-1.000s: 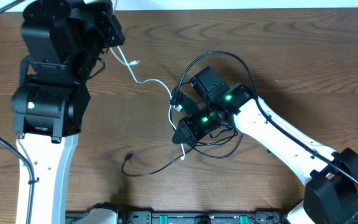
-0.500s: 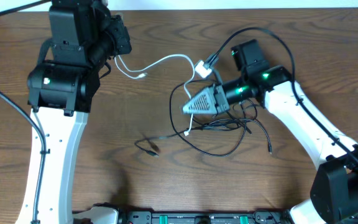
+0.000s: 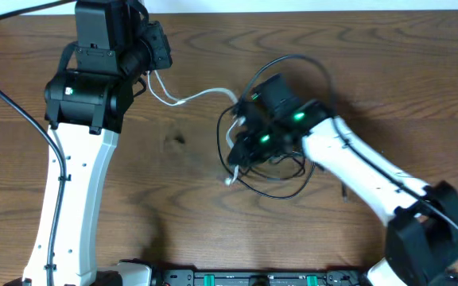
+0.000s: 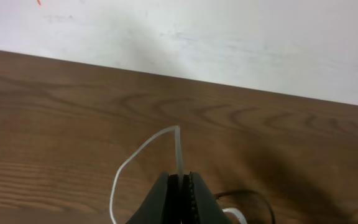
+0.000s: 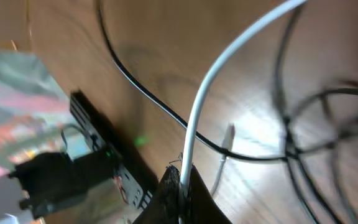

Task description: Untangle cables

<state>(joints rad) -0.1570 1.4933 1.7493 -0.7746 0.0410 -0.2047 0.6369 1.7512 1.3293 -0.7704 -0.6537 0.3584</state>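
Note:
I will next move my right gripper over bare tabletop toward the right in the overhead view to let go of the white cable [image 3: 201, 95], because black loops are tangled under it here.
A white cable [image 3: 201, 95] stretches across the table between my two grippers. My left gripper [image 3: 154, 70], at the back left, is shut on one end of it; the left wrist view shows the white cable [image 4: 178, 146] rising from the pressed fingertips [image 4: 180, 178] and looping left. Near the table's middle, my right gripper [image 3: 239, 147] is shut on the same white cable [image 5: 211, 81], which passes between its jaws [image 5: 183, 175]. Its free plug end [image 3: 230, 180] hangs below. Thin black cables [image 3: 281, 171] lie looped and tangled under the right gripper; one black cable [image 5: 143, 94] crosses the right wrist view.
The robots' thicker black cables [image 3: 22, 111] run along the left arm and the right arm [image 3: 348, 155]. A black equipment rail [image 3: 245, 278] lines the table's front edge. A pale wall [image 4: 229, 37] stands behind the table's far edge.
My right arm has shifted slightly with the white cable, its wrist turning. The black tangle stayed in place; only its loose end at the left moved. The left arm has lowered and keeps its grip.

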